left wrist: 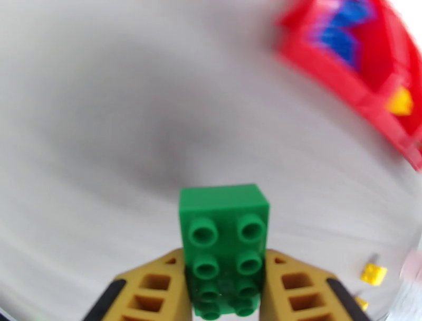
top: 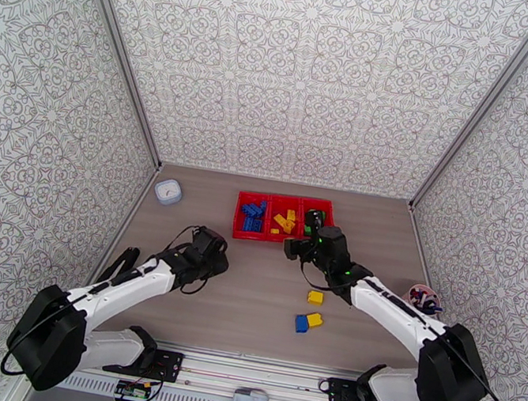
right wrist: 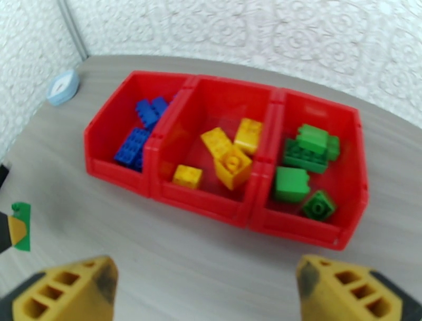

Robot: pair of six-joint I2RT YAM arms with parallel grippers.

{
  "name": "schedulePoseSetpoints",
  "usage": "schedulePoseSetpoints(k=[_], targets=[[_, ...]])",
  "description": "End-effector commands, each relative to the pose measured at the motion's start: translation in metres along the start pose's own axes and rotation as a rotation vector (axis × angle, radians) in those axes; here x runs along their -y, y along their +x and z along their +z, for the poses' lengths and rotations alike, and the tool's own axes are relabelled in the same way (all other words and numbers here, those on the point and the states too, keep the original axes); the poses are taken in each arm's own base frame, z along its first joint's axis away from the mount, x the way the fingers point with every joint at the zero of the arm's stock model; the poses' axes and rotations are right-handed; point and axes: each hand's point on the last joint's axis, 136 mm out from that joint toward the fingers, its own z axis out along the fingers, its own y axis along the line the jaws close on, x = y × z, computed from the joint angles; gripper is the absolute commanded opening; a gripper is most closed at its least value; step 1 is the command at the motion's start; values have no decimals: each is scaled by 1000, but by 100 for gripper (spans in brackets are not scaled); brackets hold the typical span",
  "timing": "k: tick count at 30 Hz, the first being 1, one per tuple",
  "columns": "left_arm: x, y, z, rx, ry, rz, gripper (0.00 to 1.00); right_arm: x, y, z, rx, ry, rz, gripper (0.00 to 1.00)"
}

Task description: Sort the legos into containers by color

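My left gripper swings my matching green lego outward over the container of green legos next and releases it. That container lies outward, past the yellow legos.
My left gripper [left wrist: 224,277] is shut on a green lego [left wrist: 224,237], studs toward the camera, above bare table; the same gripper [top: 213,252] sits left of the red tray [top: 236,233]. That held brick [right wrist: 21,227] peeks in at the left edge of the right wrist view. The tray's containers [right wrist: 211,208] hold blue legos [right wrist: 138,142] on the left, yellow legos [right wrist: 232,153] in the middle and green legos [right wrist: 306,163] on the right. My right gripper [right wrist: 205,295] hangs open just in front of the tray, nothing between its fingers. Two yellow legos [top: 315,308] and a blue lego [top: 301,323] lie loose near the right arm.
A small light-blue square clock [top: 168,192] stands at the back left, also in the right wrist view [right wrist: 62,87]. A cup of small mixed items [top: 424,299] sits at the right wall. Patterned walls close off three sides.
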Motion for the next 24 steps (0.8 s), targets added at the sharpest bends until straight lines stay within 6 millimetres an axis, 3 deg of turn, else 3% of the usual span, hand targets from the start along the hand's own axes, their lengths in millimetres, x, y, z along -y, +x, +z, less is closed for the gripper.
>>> schedulePoseSetpoints(k=[1, 7, 13, 20, 24], targets=[[65, -28, 0, 66, 187, 214, 17, 20, 2, -14, 29, 74, 58, 93], [146, -52, 16, 86, 345, 390, 15, 43, 17, -37, 32, 156, 75, 92], [214, -65, 39, 76, 494, 442, 15, 46, 32, -55, 24, 147, 60, 92], [271, -72, 79, 42, 563, 459, 15, 51, 41, -69, 32, 157, 61, 92], [289, -75, 105, 39, 552, 464, 15, 52, 40, -74, 37, 163, 52, 92]])
